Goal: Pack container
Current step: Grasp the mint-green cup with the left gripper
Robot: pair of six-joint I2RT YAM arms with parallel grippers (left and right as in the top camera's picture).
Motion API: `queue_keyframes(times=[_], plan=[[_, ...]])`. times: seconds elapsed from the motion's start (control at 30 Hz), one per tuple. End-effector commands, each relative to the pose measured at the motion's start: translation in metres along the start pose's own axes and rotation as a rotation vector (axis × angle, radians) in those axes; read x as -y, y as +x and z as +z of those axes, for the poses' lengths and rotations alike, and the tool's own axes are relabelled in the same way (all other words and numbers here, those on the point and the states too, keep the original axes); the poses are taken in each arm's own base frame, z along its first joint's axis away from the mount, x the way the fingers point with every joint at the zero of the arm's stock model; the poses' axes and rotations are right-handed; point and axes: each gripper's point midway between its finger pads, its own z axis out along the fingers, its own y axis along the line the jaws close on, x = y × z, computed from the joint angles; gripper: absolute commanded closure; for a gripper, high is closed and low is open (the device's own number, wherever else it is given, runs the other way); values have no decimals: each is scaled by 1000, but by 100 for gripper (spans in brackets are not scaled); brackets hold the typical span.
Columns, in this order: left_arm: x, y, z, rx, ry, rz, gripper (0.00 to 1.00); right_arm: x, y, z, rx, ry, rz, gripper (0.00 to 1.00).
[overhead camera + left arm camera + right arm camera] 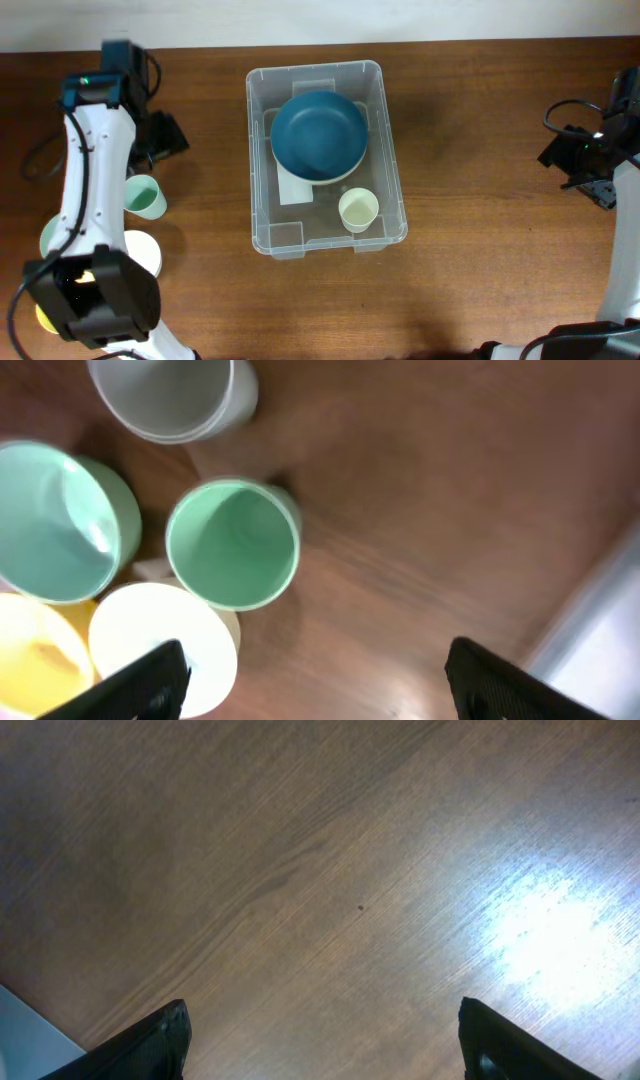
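I should next lower my open left gripper over the green cup (232,544) below, astride its container-side rim.
The clear plastic container (313,67) stands mid-table. Inside it are a dark blue bowl (318,135) and a pale yellow-green cup (357,210). My left gripper (165,137) is open and empty, left of the container and above a cluster of cups. In the left wrist view its fingers (318,685) spread over bare wood, with a green cup (232,544) just ahead and the container's edge (600,630) at the right. My right gripper (563,155) is open and empty, far right of the container. In the right wrist view its fingers (325,1040) frame bare wood.
Left of the container stand the green cup (145,197), a cream cup (140,250), a mint bowl (50,237) and a yellow cup (45,318). The left wrist view also shows the mint bowl (55,522), the cream cup (165,645), the yellow cup (35,665) and a whitish cup (175,398).
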Motion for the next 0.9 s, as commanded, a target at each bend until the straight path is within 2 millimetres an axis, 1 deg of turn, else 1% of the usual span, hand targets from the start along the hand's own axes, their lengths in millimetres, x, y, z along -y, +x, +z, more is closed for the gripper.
queue_keyframes(times=[0.0, 0.1, 0.23, 0.3, 0.4, 0.63, 0.7, 0.8, 0.87], plan=[[-15, 19, 41, -87, -37, -9, 16, 0, 1, -2, 4, -3, -3, 19], [-26, 26, 64, -110, -49, -36, 15, 0, 1, -2, 4, -3, -4, 19], [-31, 29, 82, -120, -28, -17, 15, 0, 1, -2, 6, -5, -15, 19], [-32, 30, 88, -126, -31, -19, 15, 0, 1, -2, 7, -5, -15, 19], [-29, 30, 94, -131, -19, 7, 15, 0, 1, -2, 7, -4, -15, 19], [-24, 23, 98, -106, 7, 28, 15, 0, 1, -2, 7, -4, -22, 19], [-22, 21, 102, -101, 8, 35, 14, 0, 1, -2, 7, -4, -22, 19], [-18, 20, 115, -118, 13, 38, 15, 0, 1, -2, 7, -4, -22, 19], [-11, 24, 127, -150, 45, 52, 15, 0, 1, -2, 7, -4, -22, 19]])
